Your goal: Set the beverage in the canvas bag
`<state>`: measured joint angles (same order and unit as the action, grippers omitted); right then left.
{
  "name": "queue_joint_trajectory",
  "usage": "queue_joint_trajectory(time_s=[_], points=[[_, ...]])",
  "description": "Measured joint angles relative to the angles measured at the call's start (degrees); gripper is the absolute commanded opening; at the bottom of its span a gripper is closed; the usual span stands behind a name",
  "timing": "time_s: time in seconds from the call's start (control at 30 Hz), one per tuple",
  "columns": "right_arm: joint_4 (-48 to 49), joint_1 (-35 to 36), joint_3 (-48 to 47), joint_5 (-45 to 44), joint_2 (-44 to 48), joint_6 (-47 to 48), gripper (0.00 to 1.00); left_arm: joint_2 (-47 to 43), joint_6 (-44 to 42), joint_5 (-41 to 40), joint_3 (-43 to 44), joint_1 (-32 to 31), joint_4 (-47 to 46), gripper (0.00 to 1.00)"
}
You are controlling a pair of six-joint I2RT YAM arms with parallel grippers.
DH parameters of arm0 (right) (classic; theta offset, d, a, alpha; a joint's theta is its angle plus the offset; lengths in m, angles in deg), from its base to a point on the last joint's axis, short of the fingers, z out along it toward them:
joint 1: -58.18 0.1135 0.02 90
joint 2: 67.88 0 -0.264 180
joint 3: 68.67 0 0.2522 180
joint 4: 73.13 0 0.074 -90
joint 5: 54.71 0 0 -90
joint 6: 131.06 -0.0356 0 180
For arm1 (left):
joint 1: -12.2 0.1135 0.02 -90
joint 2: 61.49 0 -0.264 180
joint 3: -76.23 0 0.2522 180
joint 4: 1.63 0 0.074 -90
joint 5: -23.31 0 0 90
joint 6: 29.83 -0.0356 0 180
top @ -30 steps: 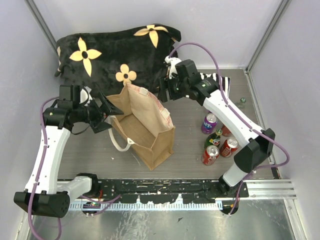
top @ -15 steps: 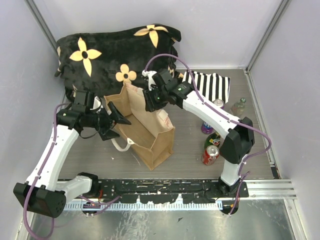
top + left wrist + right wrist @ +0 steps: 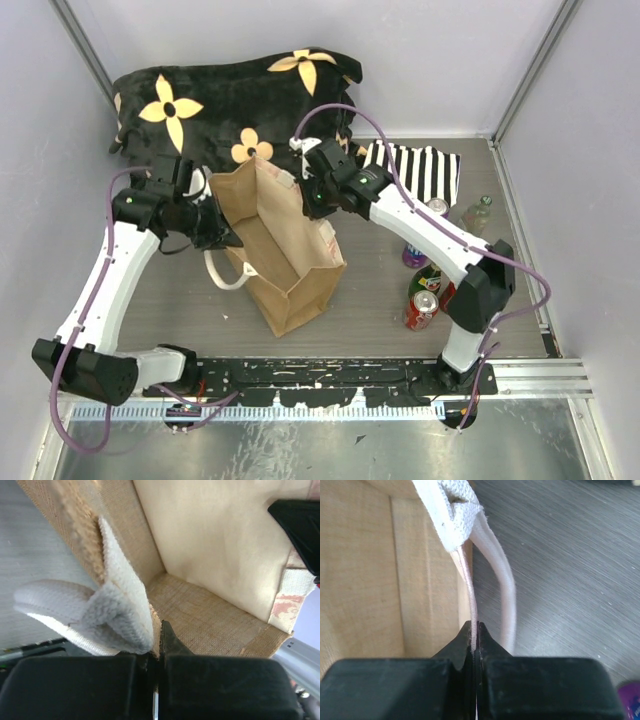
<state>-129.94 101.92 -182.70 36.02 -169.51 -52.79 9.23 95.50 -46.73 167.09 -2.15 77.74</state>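
Note:
I will next pull the bag's pale pink rim toward the beverages and slightly back with my right gripper, then open it, because the bag stands crooked and its opening is slanted.
The tan canvas bag (image 3: pixel 290 262) stands upright mid-table with its mouth spread wide. My left gripper (image 3: pixel 228 240) is shut on the bag's left rim beside a white handle (image 3: pixel 75 611); the left wrist view (image 3: pixel 159 630) shows the fabric edge pinched between the jaws and the bag's bare floor (image 3: pixel 205 610). On the opposite, right rim, my right gripper (image 3: pixel 312 206) is shut; in the right wrist view (image 3: pixel 475 630) the pale pink rim (image 3: pixel 470 580) runs into the jaws. The beverages stand right of the bag: a purple can (image 3: pixel 415 255), a red can (image 3: pixel 420 310) and a green bottle (image 3: pixel 428 280).
A black blanket with yellow flowers (image 3: pixel 230 100) lies behind the bag. A black-and-white striped cloth (image 3: pixel 420 170) lies at the back right, with a purple can (image 3: pixel 437 207) and a clear bottle (image 3: pixel 478 213) near it. Grey walls close in the table.
Both grippers closed in on the bag's rim from either side and shut on it. The bag's mouth is pulled wider and the bag stands straighter.

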Motion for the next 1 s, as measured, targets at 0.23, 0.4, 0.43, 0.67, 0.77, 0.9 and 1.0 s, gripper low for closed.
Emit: queue_joint_trajectory(time_s=[0.23, 0.4, 0.43, 0.67, 0.77, 0.9, 1.0], points=[[-2.82, 0.09, 4.66, -9.31, 10.38, -4.42, 0.01, 7.10, -12.70, -1.36, 13.55, -0.07, 6.88, 0.00], [-8.22, 0.09, 6.86, -15.61, 16.44, -7.45, 0.01, 9.20, -19.91, -3.96, 13.97, -0.07, 9.27, 0.00], [-8.96, 0.09, 7.39, -16.52, 17.22, -7.98, 0.01, 9.38, -21.22, -4.35, 13.79, -0.07, 9.53, 0.00], [-11.56, 0.20, 13.88, -20.20, 21.40, -10.05, 0.01, 9.38, -26.40, -7.32, 10.23, -1.14, 9.92, 0.00], [-11.80, 0.31, 16.68, -20.70, 21.81, -11.23, 0.01, 9.62, -26.84, -8.35, 9.68, -3.08, 9.73, 0.00], [-11.43, 0.35, 21.86, -21.84, 24.13, -12.55, 0.01, 9.75, -26.23, -9.51, 9.29, -6.97, 8.37, 0.00], [-11.28, 0.35, 24.33, -22.86, 25.81, -12.94, 0.01, 9.81, -25.46, -10.10, 8.20, -9.27, 6.60, 0.00]])
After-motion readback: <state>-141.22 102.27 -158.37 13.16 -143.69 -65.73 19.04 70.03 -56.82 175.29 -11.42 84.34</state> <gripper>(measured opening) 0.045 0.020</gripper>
